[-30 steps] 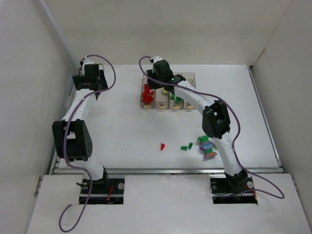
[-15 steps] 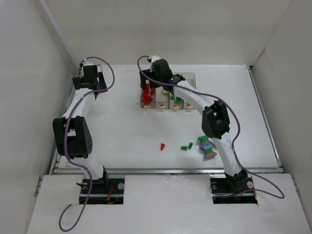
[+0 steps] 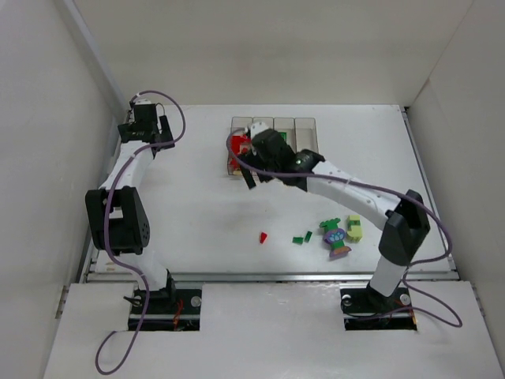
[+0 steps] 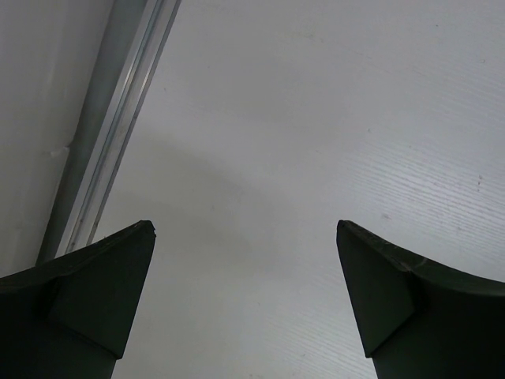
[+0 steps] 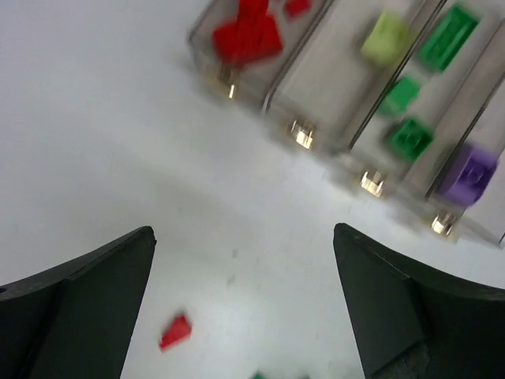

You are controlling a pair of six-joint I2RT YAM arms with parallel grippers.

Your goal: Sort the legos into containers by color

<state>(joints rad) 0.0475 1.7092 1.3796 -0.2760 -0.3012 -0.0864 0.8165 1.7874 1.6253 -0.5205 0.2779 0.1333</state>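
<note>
I need to move the open fingers of my right gripper back and down around the small red lego [image 3: 263, 237] [image 5: 176, 332].
The containers [image 3: 293, 123], a row of clear bins, stand at the back of the table. In the right wrist view they [image 5: 327, 75] hold red legos [image 5: 248, 31], a lime one [image 5: 385, 37], green ones [image 5: 404, 93] and a purple one [image 5: 471, 170]. Loose on the table lie a red lego [image 3: 263, 237], two green ones [image 3: 302, 236], a multicoloured clump [image 3: 336, 239] and a lime-yellow brick [image 3: 354, 228]. My right gripper [image 3: 248, 170] hovers open and empty just in front of the bins, with the loose red lego [image 5: 175, 332] below it [image 5: 245, 237]. My left gripper [image 3: 145, 120] stands open and empty at the far left.
White walls enclose the table on three sides. A metal rail [image 4: 118, 118] runs along the left edge, close beside my left gripper [image 4: 245, 229]. Small yellowish tabs [image 5: 302, 133] mark the bins' near ends.
My right gripper has opened and pulled back from above the bins toward the table's middle, uncovering the lime-yellow brick near the clump. The left arm has barely moved.
</note>
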